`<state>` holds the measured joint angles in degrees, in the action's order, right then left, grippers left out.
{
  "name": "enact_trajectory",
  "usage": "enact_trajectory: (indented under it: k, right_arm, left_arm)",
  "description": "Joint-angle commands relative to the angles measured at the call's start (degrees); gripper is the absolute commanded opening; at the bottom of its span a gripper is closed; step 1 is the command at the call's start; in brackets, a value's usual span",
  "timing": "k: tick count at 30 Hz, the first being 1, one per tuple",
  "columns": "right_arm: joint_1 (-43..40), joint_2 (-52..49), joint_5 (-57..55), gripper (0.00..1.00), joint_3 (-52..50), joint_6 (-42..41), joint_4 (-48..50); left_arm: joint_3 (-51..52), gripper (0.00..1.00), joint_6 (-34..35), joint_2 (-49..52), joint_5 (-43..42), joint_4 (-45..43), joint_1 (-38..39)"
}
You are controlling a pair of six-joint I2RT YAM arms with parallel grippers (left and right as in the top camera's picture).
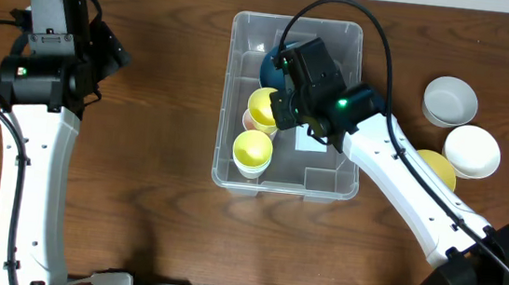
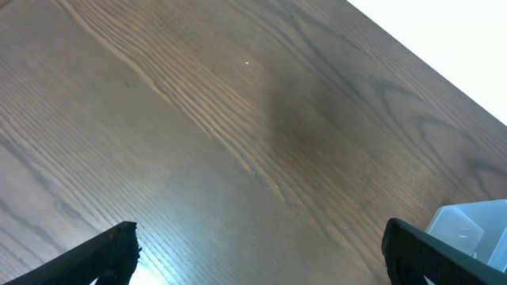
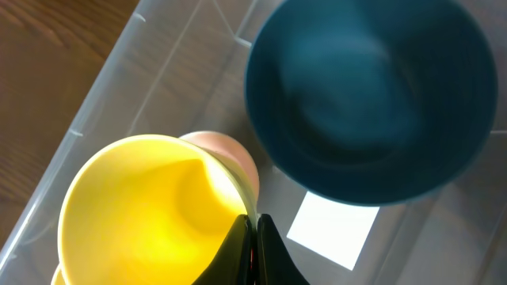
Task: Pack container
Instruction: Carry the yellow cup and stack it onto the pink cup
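My right gripper moves a little farther down over the pink cup (image 1: 249,122) (image 3: 230,154) next and releases the yellow cup's rim, since the pink cup stands beneath it.
The container (image 1: 247,29) is a large clear bin in the middle of the table; its wall and white label (image 3: 331,229) show in the right wrist view. Inside it lie a dark teal bowl (image 3: 368,95), a pink cup (image 3: 230,154) and a yellow cup (image 1: 253,150). My right gripper (image 3: 255,223) is shut on the rim of another yellow cup (image 3: 142,214), held over the pink cup inside the container. My left gripper (image 2: 257,253) is open and empty above bare table at the far left; the container's corner (image 2: 467,226) shows at its right.
Two white bowls (image 1: 451,99) (image 1: 472,149) and a yellow bowl (image 1: 438,166) sit on the table right of the container, the yellow one partly under my right arm. The table's far edge runs behind the container.
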<state>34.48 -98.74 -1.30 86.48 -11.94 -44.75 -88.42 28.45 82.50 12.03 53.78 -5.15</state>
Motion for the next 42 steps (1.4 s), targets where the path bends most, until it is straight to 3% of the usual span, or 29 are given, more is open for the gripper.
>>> enact_trajectory:
  k: [1, 21, 28, 33, 42]
  right_arm:
    - [0.83, -0.31, -0.66, 0.01, 0.31, -0.22, -0.33]
    - [0.85, -2.56, -0.59, 0.01, 0.13, -0.17, 1.29]
    - [0.83, -3.50, 0.31, 0.06, 0.09, 0.44, 2.91]
    - [0.83, -3.45, 0.28, 0.40, 0.11, 0.44, 3.10]
    - [-2.14, 2.23, -1.44, 0.48, 0.74, -1.46, -1.18]
  left_arm:
    - [-0.85, 0.98, -0.35, -0.09, 0.63, 0.17, -0.09]
    - [-0.85, 0.98, -0.35, -0.09, 0.66, 0.17, -0.09]
    - [-0.85, 0.98, -0.35, -0.09, 0.63, 0.17, -0.09]
    - [-0.85, 0.98, -0.35, -0.09, 0.66, 0.17, -0.09]
    - [-0.85, 0.98, -0.35, -0.09, 0.66, 0.17, -0.09]
